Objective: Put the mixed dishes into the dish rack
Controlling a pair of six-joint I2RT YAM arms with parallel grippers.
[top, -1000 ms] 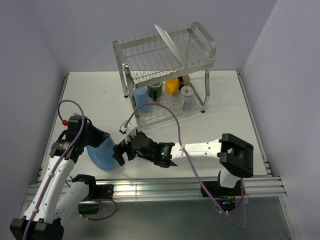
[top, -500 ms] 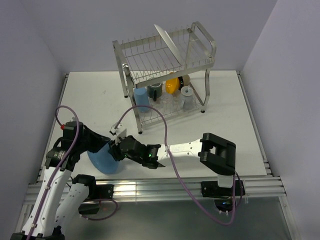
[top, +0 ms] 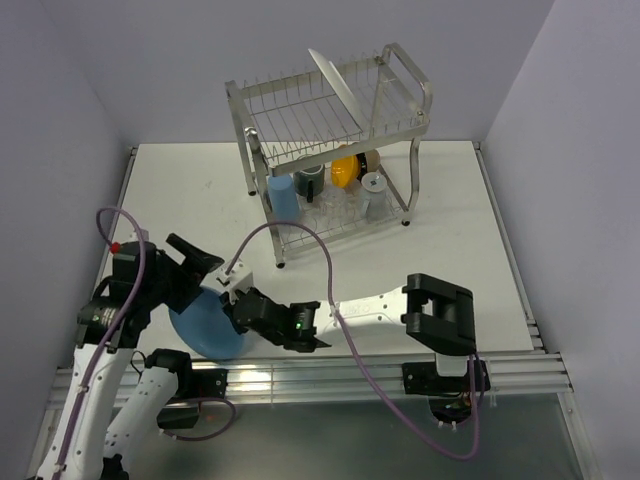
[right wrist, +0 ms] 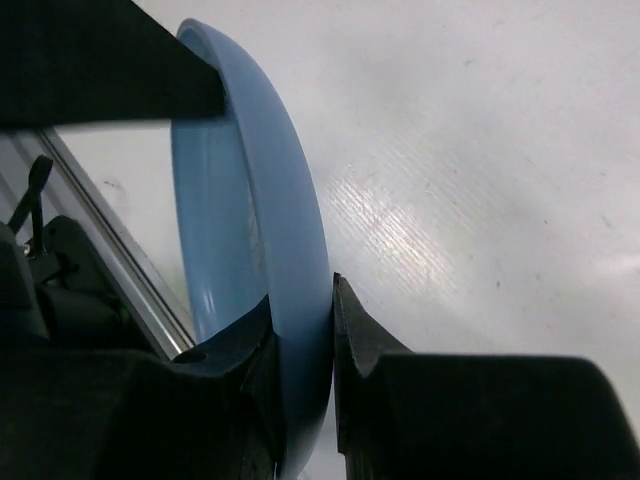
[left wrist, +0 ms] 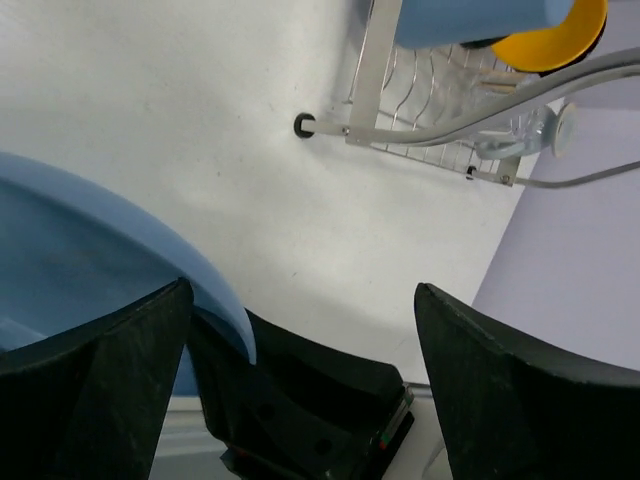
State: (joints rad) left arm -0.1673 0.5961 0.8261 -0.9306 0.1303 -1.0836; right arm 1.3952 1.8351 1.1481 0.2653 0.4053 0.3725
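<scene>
My right gripper needs to lift outward next and let go of the plate at the upper level's end (top: pixel 276 110) over the blue cup (top: pixel 283 195), because that end is above my right gripper and farther outward.
The light blue plate (top: pixel 205 322) is held tilted in the air near the table's front left. My right gripper (top: pixel 237 299) is shut on its rim; in the right wrist view both jaws pinch the plate (right wrist: pixel 255 200) at the gripper (right wrist: pixel 300 290). My left gripper (top: pixel 205 275) is open beside the plate, which lies just inside its left finger (left wrist: pixel 100 380) in the left wrist view. At the back stands the dish rack (top: pixel 418 85), with the white plate (top: pixel 335 80) upright on top. Its lower tier holds the blue cup (top: pixel 283 195), dark mug (top: pixel 310 180), orange bowl (top: pixel 343 168), pale mug (top: pixel 372 185) and clear glass (top: pixel 335 205).
The right arm's cable (top: pixel 300 232) loops over the table in front of the rack. A rack foot (left wrist: pixel 303 125) shows in the left wrist view. Purple walls close in the table on three sides; an aluminium rail (top: pixel 330 375) runs along the near edge.
The left gripper has opened and let go of the plate. The right gripper has moved left and closed on the plate's rim.
</scene>
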